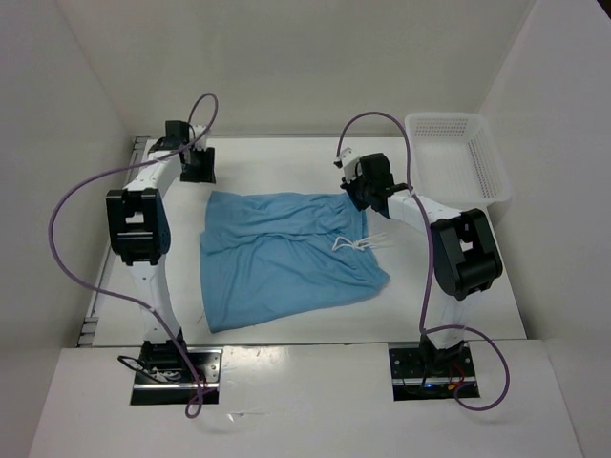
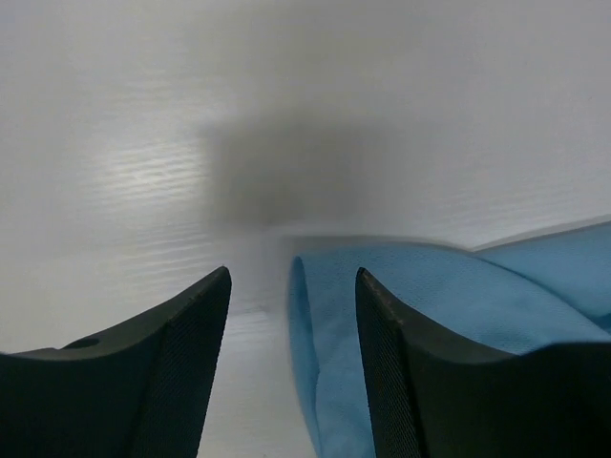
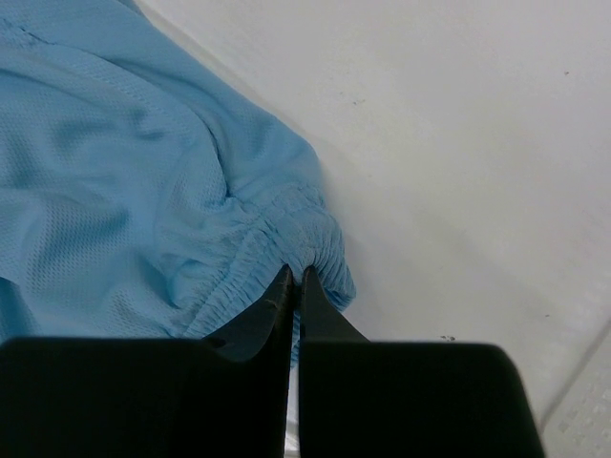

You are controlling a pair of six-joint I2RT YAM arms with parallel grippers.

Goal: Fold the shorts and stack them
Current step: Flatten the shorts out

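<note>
Next, my left gripper lowers toward the right in the top view. It then closes on the hem corner of the shorts' far leg, since little cloth lies between its fingers.
The light blue shorts lie spread flat on the white table, waistband to the right, white drawstring on top. My right gripper is shut on the gathered waistband corner at the far right of the shorts. My left gripper is open at the far left, just beyond the shorts' far left corner. In the left wrist view that hem corner lies between the open fingers, nearer the right one.
A white mesh basket stands at the back right of the table. White walls close in the table on the left, back and right. Purple cables loop over both arms.
</note>
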